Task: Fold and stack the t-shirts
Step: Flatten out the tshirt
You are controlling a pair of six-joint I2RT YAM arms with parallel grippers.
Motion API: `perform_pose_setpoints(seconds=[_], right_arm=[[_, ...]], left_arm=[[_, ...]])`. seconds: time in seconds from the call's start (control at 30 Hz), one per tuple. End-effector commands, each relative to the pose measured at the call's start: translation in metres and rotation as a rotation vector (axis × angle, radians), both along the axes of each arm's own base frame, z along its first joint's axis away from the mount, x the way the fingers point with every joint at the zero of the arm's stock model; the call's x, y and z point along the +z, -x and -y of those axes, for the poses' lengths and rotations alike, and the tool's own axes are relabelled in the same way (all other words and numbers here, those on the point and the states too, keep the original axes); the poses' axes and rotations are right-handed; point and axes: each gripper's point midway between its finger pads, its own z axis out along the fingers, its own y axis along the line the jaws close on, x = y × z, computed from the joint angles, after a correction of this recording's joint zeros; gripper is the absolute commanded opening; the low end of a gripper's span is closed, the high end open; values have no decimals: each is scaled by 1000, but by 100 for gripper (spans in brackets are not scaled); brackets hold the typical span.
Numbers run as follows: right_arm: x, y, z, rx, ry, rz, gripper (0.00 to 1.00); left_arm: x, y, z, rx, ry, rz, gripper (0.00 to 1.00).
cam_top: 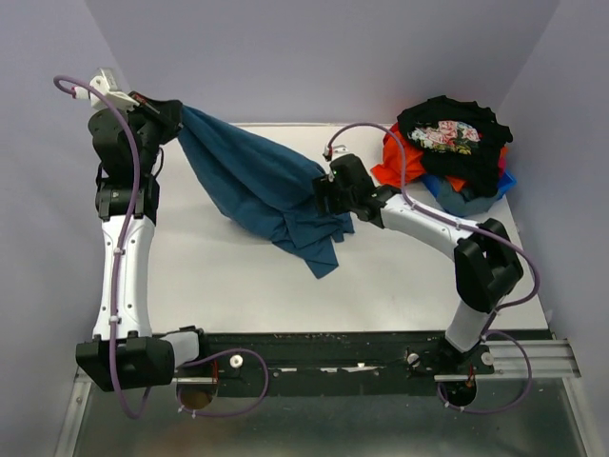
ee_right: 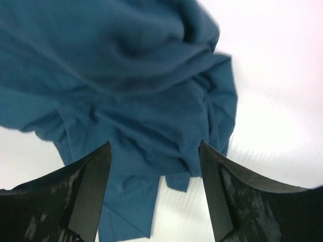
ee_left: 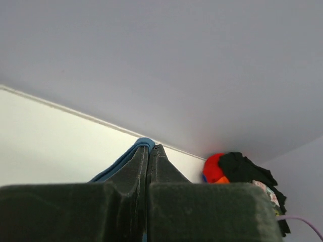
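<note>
My right gripper is going to move back and down onto the small flap next, because that flap sticks out from the bunched part's near edge over bare table.
The plain teal-blue t-shirt (cam_top: 257,186) hangs stretched from my left gripper (cam_top: 171,119) at the far left down to the table's middle. The left gripper is shut on its edge; a blue fold (ee_left: 144,143) shows at the fingertips in the left wrist view. My right gripper (cam_top: 322,195) is open beside the shirt's lower bunched part (ee_right: 141,116), its fingers (ee_right: 93,186) apart over the cloth. At the back right lies a pile: the black floral t-shirt (cam_top: 452,133) on top, the orange-red one (cam_top: 400,162) and a bright blue bin under it.
The white table (cam_top: 238,286) is walled by pale panels at the back and both sides. A black rail (cam_top: 333,352) with the arm bases runs along the near edge. The pile also shows in the left wrist view (ee_left: 237,171).
</note>
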Motion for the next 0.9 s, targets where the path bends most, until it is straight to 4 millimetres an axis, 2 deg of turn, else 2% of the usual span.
perform_pose_setpoints(seconds=[0.0, 0.13, 0.27, 0.37, 0.5, 0.87], right_arm=[[-33, 30, 2, 28, -27, -135, 76], [-45, 52, 3, 49, -49, -209, 70], [-47, 64, 13, 48, -45, -212, 58], [-56, 66, 22, 16, -9, -231, 53], [-64, 70, 30, -22, -13, -246, 52], [-90, 60, 42, -89, 14, -299, 50]], left_arm=[[-22, -10, -25, 93, -19, -39, 0], [-47, -16, -28, 83, 14, -74, 0], [-54, -18, -28, 82, 20, -88, 0], [-56, -18, -28, 83, 24, -90, 0], [-58, -17, -29, 86, 22, -94, 0], [-56, -18, -28, 82, 20, -94, 0]])
